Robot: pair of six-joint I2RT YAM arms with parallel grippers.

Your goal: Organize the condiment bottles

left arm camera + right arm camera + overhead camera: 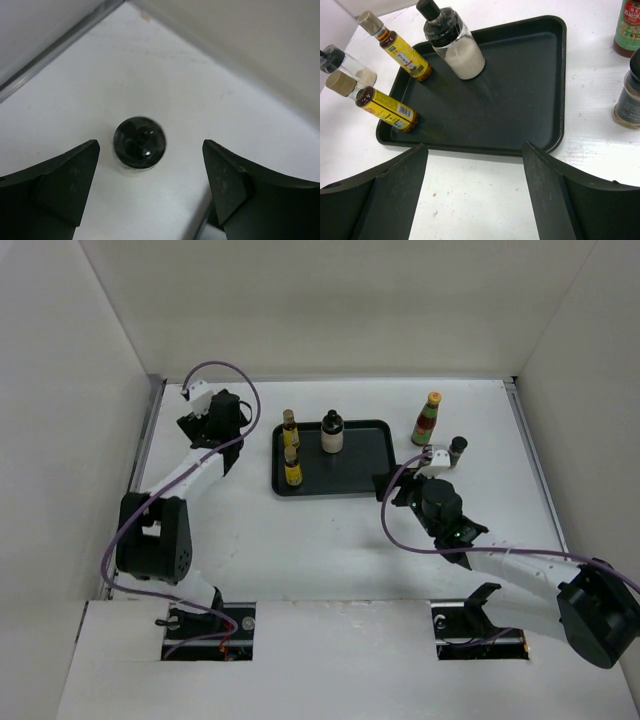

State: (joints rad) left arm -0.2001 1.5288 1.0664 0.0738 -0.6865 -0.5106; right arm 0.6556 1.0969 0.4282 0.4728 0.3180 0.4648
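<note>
My left gripper lowers over the black cap of the second stubby bottle [140, 143] next, open fingers passing on either side, as this bottle still stands outside the tray.
A black tray [355, 465] holds two slim yellow-labelled bottles [290, 427] [292, 470] and a stubby pale black-capped bottle [332, 432]. All three also show in the right wrist view, the yellow ones [402, 50] [385, 105] and the stubby one [452, 42]. A red bottle [427, 420] and two dark jars [457, 451] stand on the table right of the tray. My left gripper [200, 420] is open above a second stubby black-capped bottle [139, 142], which stands just ahead of the fingertips. My right gripper [475, 200] is open and empty at the tray's near right corner [393, 487].
White walls close the table at the back and on both sides. A metal rail [55, 47] runs along the left wall close to my left gripper. The second stubby bottle shows left of the tray in the right wrist view [350, 65]. Two dark jars are in view.
</note>
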